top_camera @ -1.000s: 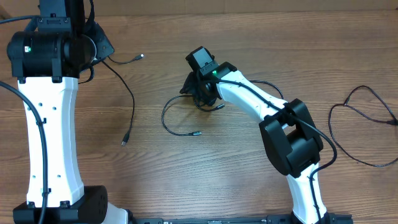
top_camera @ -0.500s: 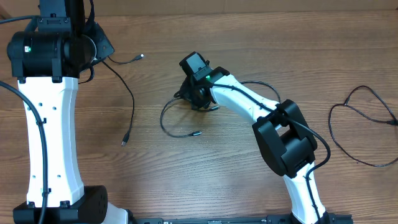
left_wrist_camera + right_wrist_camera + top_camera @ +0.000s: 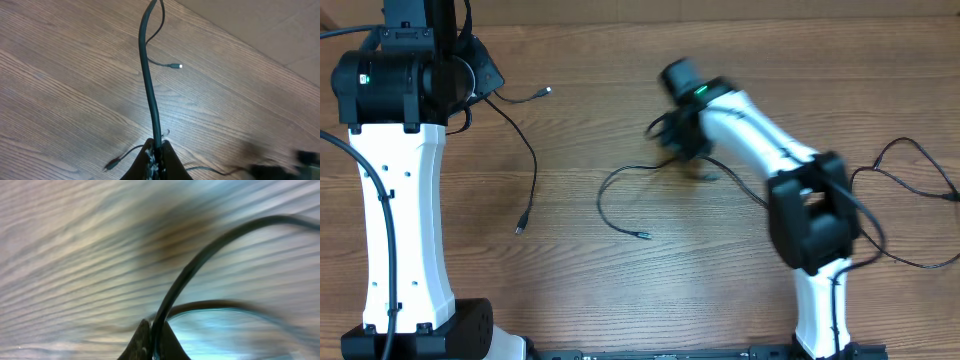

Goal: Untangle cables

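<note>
I should next sweep the cord to my right gripper's right in the overhead view and release it there, high above the table (image 3: 935, 95).
Three thin black cables lie apart on the wooden table. The left cable (image 3: 533, 160) runs from a silvery plug (image 3: 548, 91) down to a plug at the front (image 3: 520, 228). My left gripper (image 3: 156, 148) is shut on it, and the cord (image 3: 146, 65) rises between the fingers. The middle cable (image 3: 604, 205) loops and ends in a plug (image 3: 645, 236). My right gripper (image 3: 678, 145), blurred by motion, is shut on this cord (image 3: 180, 285), which arcs away to the right from the jaws (image 3: 154, 332). The third cable (image 3: 895, 195) lies loose at the right.
The left arm's white link (image 3: 405, 220) covers the table's left side down to its base. The right arm (image 3: 810, 220) stretches from the front edge toward the middle. A paler surface (image 3: 260, 20) borders the table's far edge.
The right gripper has shut on the middle cable and swung right and away from the front, dragging the loop and its plug rightward. The left arm has not moved.
</note>
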Robot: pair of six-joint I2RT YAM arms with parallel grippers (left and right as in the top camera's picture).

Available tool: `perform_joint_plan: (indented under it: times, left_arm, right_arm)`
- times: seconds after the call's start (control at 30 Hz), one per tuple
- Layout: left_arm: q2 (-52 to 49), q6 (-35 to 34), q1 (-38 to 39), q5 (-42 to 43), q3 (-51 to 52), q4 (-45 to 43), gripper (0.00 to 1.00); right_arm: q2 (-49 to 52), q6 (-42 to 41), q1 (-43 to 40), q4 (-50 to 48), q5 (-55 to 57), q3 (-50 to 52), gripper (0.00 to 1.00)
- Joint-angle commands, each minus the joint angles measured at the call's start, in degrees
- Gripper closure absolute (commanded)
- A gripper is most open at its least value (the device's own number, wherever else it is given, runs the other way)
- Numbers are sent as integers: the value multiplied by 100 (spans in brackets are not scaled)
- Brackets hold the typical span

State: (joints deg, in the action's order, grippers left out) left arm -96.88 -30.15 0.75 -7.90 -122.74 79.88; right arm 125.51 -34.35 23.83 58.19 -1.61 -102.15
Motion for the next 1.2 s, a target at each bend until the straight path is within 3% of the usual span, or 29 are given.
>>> perform_joint_plan:
  times: [0.0, 0.2, 0.4, 0.67, 0.7, 0.73, 0.8, 0.87, 1.0, 1.17]
  left_arm:
    - [11, -116, 2, 52, -31, 9, 96]
    - [11, -116, 2, 55, -31, 9, 96]
    - [11, -118, 2, 221, -31, 7, 96]
    - [13, -118, 2, 221, -31, 7, 96]
    - [11, -118, 2, 223, -31, 7, 96]
    - [11, -118, 2, 223, -31, 7, 96]
    - [11, -118, 2, 223, -31, 7, 96]
    - [11, -118, 2, 221, -31, 7, 96]
    - [11, -118, 2, 223, -31, 7, 96]
    - [11, -116, 2, 221, -31, 11, 96]
  right_arm:
    - [-988, 997, -824, 737, 841, -855, 96]
    - [-1552, 1405, -2415, 1744, 1725, -1707, 96]
    - [-1751, 1340, -4450, 1867, 1784, -2413, 96]
    - [-1738, 1338, -5643, 1998, 1062, -2535, 96]
    - [-1738, 1340, -5665, 2015, 1023, -2535, 91]
    - [-1738, 1342, -5665, 2028, 920, -2535, 78]
    - [-1738, 1346, -5650, 2103, 527, -2535, 41]
    - [-1738, 1362, -5584, 2229, -66, -2535, 22]
    - [-1738, 2002, -5237, 2511, -1475, -2535, 20]
    - [-1727, 2660, -4393, 2940, -1779, -2524, 19]
